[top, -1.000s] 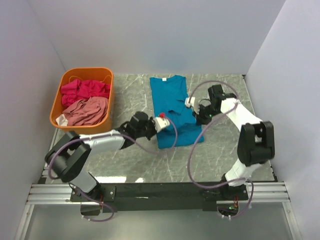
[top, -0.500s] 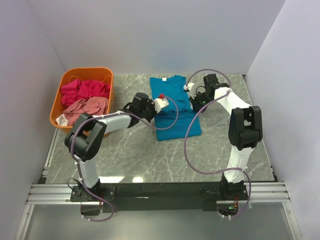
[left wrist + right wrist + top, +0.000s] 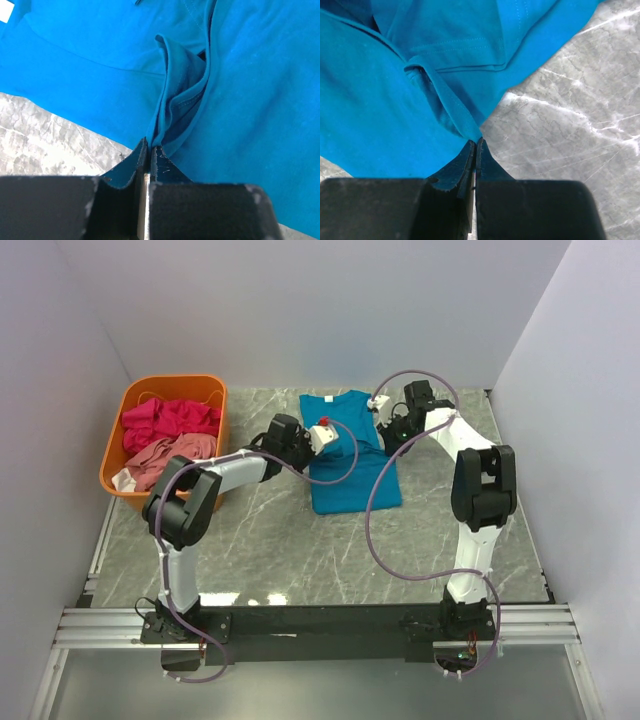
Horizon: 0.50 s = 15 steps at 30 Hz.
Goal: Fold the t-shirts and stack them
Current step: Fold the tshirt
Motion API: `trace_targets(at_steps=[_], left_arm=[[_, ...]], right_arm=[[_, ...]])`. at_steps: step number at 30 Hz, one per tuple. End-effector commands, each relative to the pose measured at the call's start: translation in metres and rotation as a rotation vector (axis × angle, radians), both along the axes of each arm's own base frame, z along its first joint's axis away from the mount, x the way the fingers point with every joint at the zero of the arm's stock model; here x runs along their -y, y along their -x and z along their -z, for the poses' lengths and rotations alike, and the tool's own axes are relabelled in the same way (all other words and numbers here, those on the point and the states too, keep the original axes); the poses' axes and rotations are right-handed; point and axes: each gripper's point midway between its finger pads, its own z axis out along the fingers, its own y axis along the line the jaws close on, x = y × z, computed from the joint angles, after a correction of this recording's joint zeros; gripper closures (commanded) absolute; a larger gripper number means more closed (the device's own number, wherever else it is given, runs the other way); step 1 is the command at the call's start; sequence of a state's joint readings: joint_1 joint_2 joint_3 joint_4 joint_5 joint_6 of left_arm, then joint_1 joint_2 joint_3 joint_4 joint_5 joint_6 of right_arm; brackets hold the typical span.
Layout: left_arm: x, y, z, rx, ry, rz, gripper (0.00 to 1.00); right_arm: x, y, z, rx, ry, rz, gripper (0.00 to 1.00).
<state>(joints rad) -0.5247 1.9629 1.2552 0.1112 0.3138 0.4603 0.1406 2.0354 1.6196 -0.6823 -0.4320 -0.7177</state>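
Note:
I will next move my left gripper slightly outward toward the teal-blue t-shirt's flat upper part (image 3: 313, 411) (image 3: 90, 65) and let go of the pinched fold, because that part lies outward of my gripper.
The teal-blue t-shirt (image 3: 352, 465) lies on the marble table at back centre, its lower part doubled up toward the collar. My left gripper (image 3: 322, 430) is shut on a pinched fold of the teal-blue t-shirt (image 3: 240, 85) at its left edge. My right gripper (image 3: 381, 419) is shut on its right edge, where the cloth (image 3: 380, 115) bunches at my fingertips (image 3: 468, 150). The magenta-pink t-shirt (image 3: 172, 417) and the dusty salmon-pink t-shirt (image 3: 170, 461) lie crumpled in the orange basket (image 3: 215, 405).
The orange basket stands at the back left by the left wall. Purple cables (image 3: 372, 502) loop from both arms over the table. White walls close the back and both sides. The black rail (image 3: 320, 625) runs along the near edge.
Both grippers have moved toward the back of the table, carrying the shirt's lower edge up over its upper part. The visible shirt has grown shorter.

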Motion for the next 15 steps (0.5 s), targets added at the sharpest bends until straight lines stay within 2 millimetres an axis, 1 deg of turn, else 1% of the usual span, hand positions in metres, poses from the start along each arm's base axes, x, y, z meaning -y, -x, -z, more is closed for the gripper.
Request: trace_targets(at_steps=[1,9,15], left_arm=[[0.006,-0.01,-0.009,0.025,0.014,0.03,0.99],[0.001,-0.019,-0.006,0.019,0.004,0.011,0.99],[-0.004,-0.022,-0.008,0.022,0.006,0.004,1.0]], right_arm=[[-0.002,-0.019,-0.012,0.052,-0.011,0.028,1.0],[-0.003,-0.026,-0.011,0.051,-0.008,0.034,1.0],[-0.006,-0.03,-0.012,0.053,-0.009,0.034,1.0]])
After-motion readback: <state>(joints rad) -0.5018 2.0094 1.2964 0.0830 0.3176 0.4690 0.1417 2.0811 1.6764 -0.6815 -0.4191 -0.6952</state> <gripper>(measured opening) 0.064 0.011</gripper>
